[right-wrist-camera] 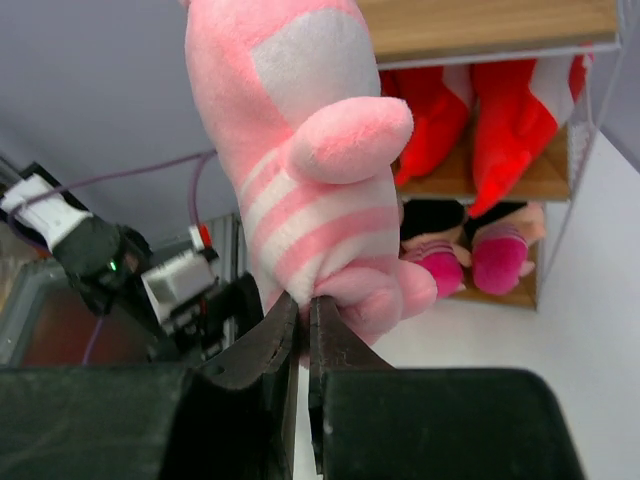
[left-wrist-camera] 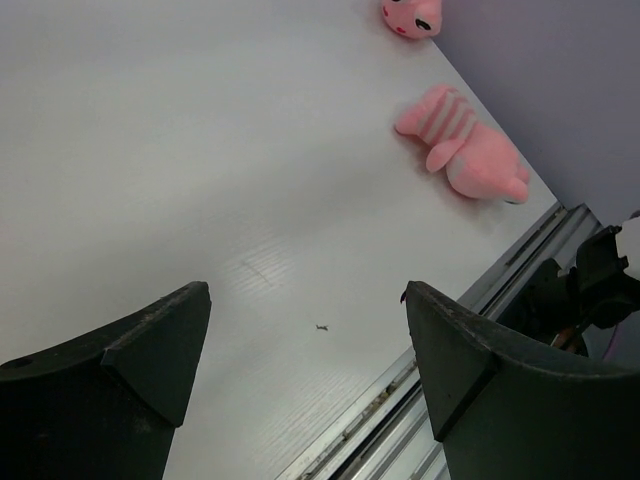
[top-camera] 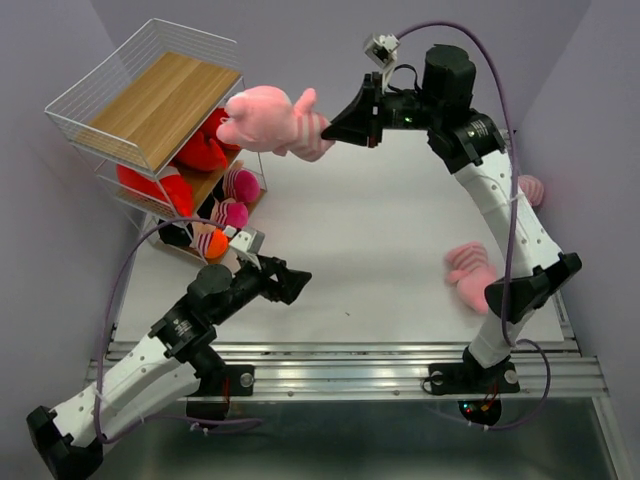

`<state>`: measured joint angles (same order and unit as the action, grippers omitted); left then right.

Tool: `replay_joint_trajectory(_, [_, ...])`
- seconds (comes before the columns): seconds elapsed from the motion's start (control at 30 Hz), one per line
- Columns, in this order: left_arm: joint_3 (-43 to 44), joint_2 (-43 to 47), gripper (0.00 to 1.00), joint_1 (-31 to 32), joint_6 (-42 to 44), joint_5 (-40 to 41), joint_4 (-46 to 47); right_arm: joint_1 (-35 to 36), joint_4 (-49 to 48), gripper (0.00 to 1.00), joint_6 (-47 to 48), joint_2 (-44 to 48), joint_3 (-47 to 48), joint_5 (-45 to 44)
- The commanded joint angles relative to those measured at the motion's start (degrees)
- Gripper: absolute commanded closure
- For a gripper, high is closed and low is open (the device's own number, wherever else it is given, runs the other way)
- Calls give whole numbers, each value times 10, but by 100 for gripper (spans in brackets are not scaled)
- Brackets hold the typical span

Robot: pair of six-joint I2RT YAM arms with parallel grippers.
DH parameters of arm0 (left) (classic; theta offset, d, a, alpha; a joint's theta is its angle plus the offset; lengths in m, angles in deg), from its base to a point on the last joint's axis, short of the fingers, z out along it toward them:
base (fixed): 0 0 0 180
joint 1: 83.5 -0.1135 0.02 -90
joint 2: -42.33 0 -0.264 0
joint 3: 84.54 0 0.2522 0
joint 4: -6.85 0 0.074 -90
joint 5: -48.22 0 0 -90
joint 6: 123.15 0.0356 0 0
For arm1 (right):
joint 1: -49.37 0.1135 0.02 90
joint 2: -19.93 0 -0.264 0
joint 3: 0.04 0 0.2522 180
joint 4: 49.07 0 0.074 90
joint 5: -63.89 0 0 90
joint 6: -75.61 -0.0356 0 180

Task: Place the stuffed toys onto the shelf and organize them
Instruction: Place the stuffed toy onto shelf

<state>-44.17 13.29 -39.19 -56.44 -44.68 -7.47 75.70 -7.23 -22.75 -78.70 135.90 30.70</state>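
Observation:
The right gripper carries the plush left in the top view over the top board's near end [top-camera: 132, 130] next and releases it, since that end stands empty.
My right gripper [top-camera: 328, 126] is shut on a pink striped plush animal [top-camera: 272, 122] and holds it in the air beside the shelf [top-camera: 160, 95], level with its wooden top board. In the right wrist view the toy [right-wrist-camera: 305, 160] hangs from my pinched fingertips [right-wrist-camera: 283, 318]. Red plush toys [top-camera: 200, 148] fill the middle tier and dolls in pink [top-camera: 238, 186] the bottom tier. My left gripper [top-camera: 300, 281] is open and empty above the table. Another pink striped animal [top-camera: 470, 272] lies at the right, also in the left wrist view [left-wrist-camera: 462, 150].
A further pink toy [top-camera: 531, 189] lies half hidden behind the right arm at the table's right edge; its face shows in the left wrist view [left-wrist-camera: 412, 16]. The metal rail [top-camera: 350, 360] runs along the table's near edge. Purple walls close in both sides.

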Motion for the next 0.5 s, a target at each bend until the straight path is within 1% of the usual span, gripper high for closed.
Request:
replay_joint_trajectory(0.0, [-10, -41, 10, 28, 21, 11, 71, 80, -100, 99, -104, -37, 107, -85])
replay_joint_trajectory(0.17, [-18, -64, 11, 91, 19, 88, 94, 145, -105, 99, -141, -135, 226, -183])
replay_joint_trajectory(0.2, [-23, -64, 10, 98, 15, 104, 100, 160, -116, 99, -156, -143, 230, -208])
replay_joint_trajectory(0.23, [-27, -63, 11, 104, 12, 111, 100, 169, -129, 99, -161, -147, 231, -209])
replay_joint_trajectory(0.27, [-31, -60, 11, 110, 10, 116, 106, 177, -153, 100, -165, -154, 228, -240])
replay_joint_trajectory(0.43, [-59, -46, 10, 124, -4, 127, 117, 227, -203, 99, -171, -183, 232, -305])
replay_joint_trajectory(0.47, [-63, -38, 11, 125, -7, 127, 122, 242, -213, 99, -170, -189, 236, -330])
